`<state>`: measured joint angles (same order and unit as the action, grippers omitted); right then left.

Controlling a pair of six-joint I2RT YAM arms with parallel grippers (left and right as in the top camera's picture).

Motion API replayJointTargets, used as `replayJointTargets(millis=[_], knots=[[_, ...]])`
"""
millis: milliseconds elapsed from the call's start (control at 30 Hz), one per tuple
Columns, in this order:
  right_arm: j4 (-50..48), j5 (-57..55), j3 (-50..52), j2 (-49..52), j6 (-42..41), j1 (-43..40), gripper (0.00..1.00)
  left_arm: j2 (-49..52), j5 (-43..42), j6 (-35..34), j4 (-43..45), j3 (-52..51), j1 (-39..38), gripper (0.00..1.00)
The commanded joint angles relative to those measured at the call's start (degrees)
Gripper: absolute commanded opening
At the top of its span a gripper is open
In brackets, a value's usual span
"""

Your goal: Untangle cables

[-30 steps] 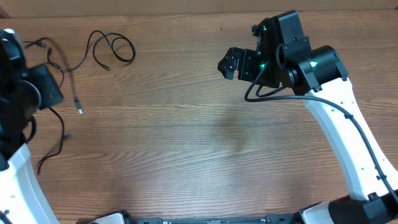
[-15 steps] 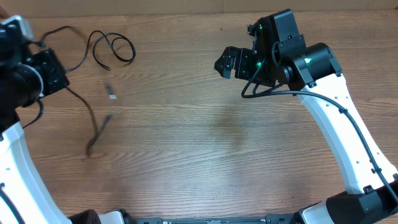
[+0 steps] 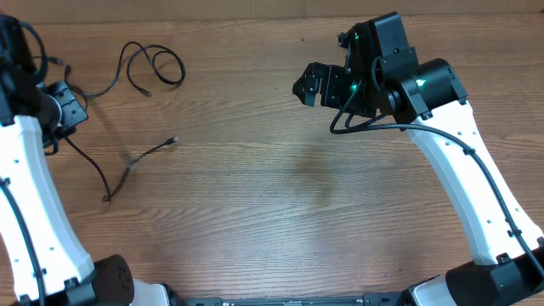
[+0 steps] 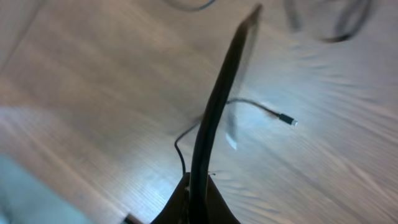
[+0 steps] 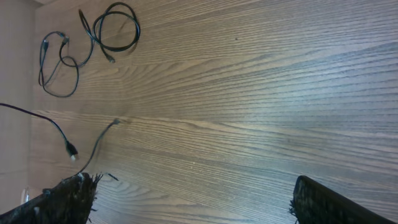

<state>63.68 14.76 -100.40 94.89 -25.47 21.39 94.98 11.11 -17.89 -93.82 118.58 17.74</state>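
My left gripper should lower and come back toward the open tabletop [image 3: 106,157] beside the small plug, to lay the thin black cable clear of the looped second cable.
My left gripper [image 3: 66,109] at the far left edge is shut on a thin black cable [image 3: 119,174]. The cable hangs from it, touches the table, then runs up to a small plug [image 3: 174,138]. In the left wrist view the shut jaws [image 4: 199,196] pinch this cable [image 4: 217,99]; a plug end [image 4: 286,119] lies on the wood beyond. A second cable [image 3: 155,66] lies looped at the back left and also shows in the right wrist view [image 5: 115,28]. My right gripper [image 3: 309,87] is open and empty above the table's back middle, far from the cables.
The wooden table [image 3: 280,204] fills the view. Its left edge [image 5: 15,124] shows in the right wrist view. The right arm's own thick black cable [image 3: 357,127] loops beside its wrist.
My left gripper has moved down with the cable. The cable's hanging part and its plug have swung down and right onto the table. The right arm has barely moved.
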Motion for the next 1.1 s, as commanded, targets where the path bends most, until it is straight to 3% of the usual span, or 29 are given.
replayJointTargets(millis=[0,133,633,800,933,1067], knots=[[-0.5,-0.2,-0.8,0.0,-0.2,-0.1,1.0,0.6,9.8,-7.3,0.7,-4.3,0.2,0.04],[-1.5,-3.4,-0.8,0.0,-0.2,-0.2,1.0,0.6,15.4,-13.0,4.2,-11.8,0.2,0.04],[-1.5,-3.3,-0.8,0.0,-0.2,-0.1,1.0,0.6,15.1,-14.5,25.4,-43.6,0.2,0.04],[-1.5,-3.3,-0.8,0.0,-0.2,-0.1,1.0,0.6,14.1,-14.5,36.3,-51.3,0.2,0.13],[-1.5,-3.3,-0.8,0.0,-0.2,-0.1,1.0,0.6,13.7,-14.5,43.2,-56.1,0.2,0.13],[-1.5,-3.3,-0.8,0.0,-0.2,-0.1,1.0,0.6,15.8,-14.5,46.5,-57.7,0.3,0.29]])
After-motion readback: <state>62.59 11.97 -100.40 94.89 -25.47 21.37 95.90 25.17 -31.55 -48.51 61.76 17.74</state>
